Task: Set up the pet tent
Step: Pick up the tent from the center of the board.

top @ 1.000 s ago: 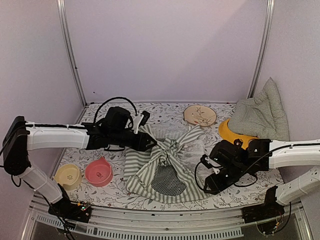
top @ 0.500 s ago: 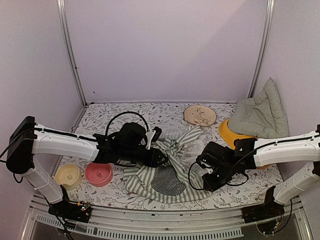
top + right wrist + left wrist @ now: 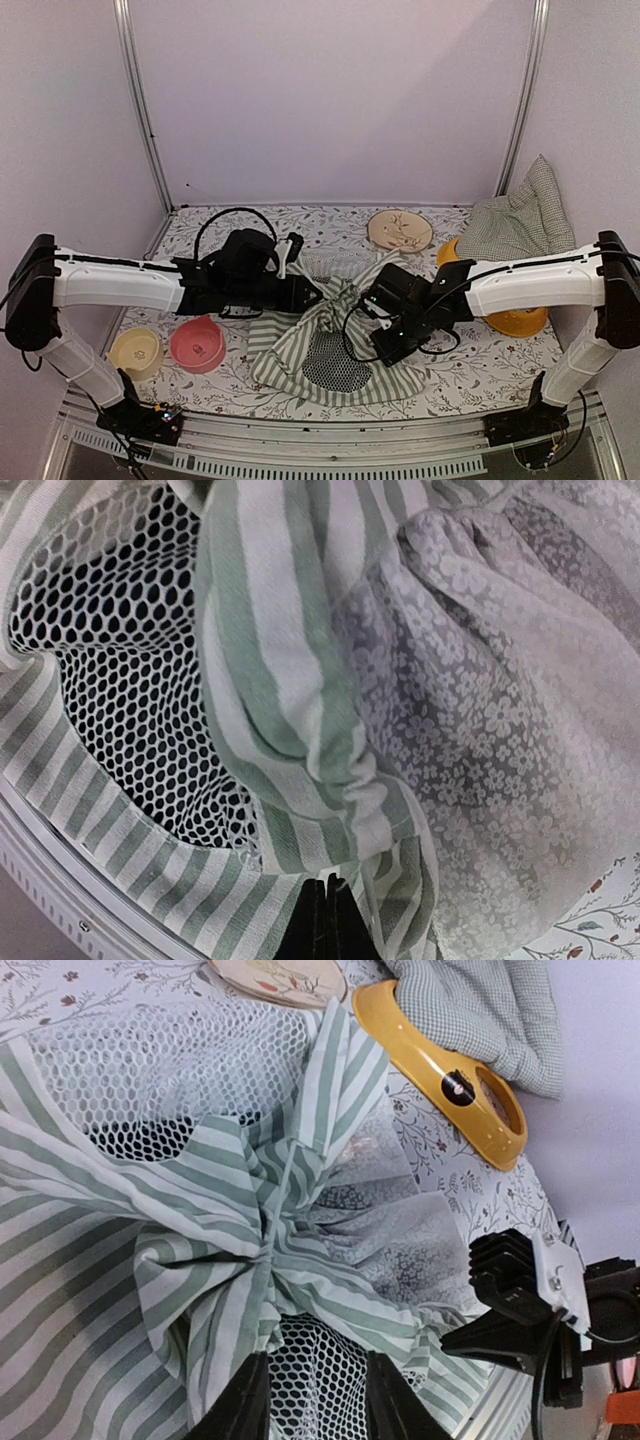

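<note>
The robot should next lower its left gripper toward the right in the top view, onto a striped fold point(image 3: 270, 660) between the tent's mesh window and lace curtain.
The pet tent point(image 3: 290, 345) lies collapsed on the table's middle, its striped fabric bunched in a knot above the round black mesh window point(image 3: 336, 362). My left gripper point(image 3: 312, 293) hovers at the knot's left. In the left wrist view it point(image 3: 315, 1400) is open, with white mesh between its fingers and the tent point(image 3: 200, 1220) just ahead. My right gripper point(image 3: 385, 347) sits at the tent's right side. In the right wrist view it point(image 3: 325, 915) is shut, tips at a gathered striped fold point(image 3: 270, 660) beside the lace curtain point(image 3: 480, 710).
A gingham cushion point(image 3: 520, 230) leans in the back right corner over a flat yellow object with a handle slot point(image 3: 515, 322). A beige plate point(image 3: 399, 230) lies at the back. A pink bowl point(image 3: 197, 345) and a cream bowl point(image 3: 135, 352) stand front left.
My right arm has swung left from the table's right side onto the tent's right part. My left gripper dipped toward the knot and drew back a little.
</note>
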`<state>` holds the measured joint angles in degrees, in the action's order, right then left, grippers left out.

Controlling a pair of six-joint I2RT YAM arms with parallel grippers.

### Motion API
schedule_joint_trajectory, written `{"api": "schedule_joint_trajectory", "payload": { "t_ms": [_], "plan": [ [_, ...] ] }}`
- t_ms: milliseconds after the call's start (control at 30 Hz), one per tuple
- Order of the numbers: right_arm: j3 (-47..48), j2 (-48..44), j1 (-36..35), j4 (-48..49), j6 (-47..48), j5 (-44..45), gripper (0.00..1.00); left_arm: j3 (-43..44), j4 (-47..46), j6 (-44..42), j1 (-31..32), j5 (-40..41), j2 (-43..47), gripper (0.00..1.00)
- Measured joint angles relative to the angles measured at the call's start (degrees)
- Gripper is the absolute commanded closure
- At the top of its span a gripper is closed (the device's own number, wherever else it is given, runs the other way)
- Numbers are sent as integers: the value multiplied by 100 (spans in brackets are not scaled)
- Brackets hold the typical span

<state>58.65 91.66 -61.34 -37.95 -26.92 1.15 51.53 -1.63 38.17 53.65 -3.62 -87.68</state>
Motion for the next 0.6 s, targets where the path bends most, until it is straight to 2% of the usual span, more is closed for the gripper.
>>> {"api": "schedule_joint_trajectory", "payload": {
  "t_ms": [33,133,233,300,333,433,500,600],
  "plan": [
    [107,46,2,-4,24,7,87,0,2,-4,-39,11,24,62],
    [321,39,13,28,87,70,76,11,72,-9,-125,50,9,57],
    [339,-164,90,22,131,138,74,166,184,-44,-177,63,-216,51],
    [337,-319,199,13,136,181,73,470,332,-81,-186,105,-555,39],
    [332,-411,275,4,136,212,72,651,382,-105,-181,116,-761,37],
    [299,-678,481,-9,120,328,69,1104,577,-168,-120,232,-1237,39],
    [262,-844,577,-7,101,380,68,1322,706,-175,-74,407,-1464,45],
    [170,-1097,695,20,79,435,68,1408,931,-175,26,787,-1574,45]
  ]
}}
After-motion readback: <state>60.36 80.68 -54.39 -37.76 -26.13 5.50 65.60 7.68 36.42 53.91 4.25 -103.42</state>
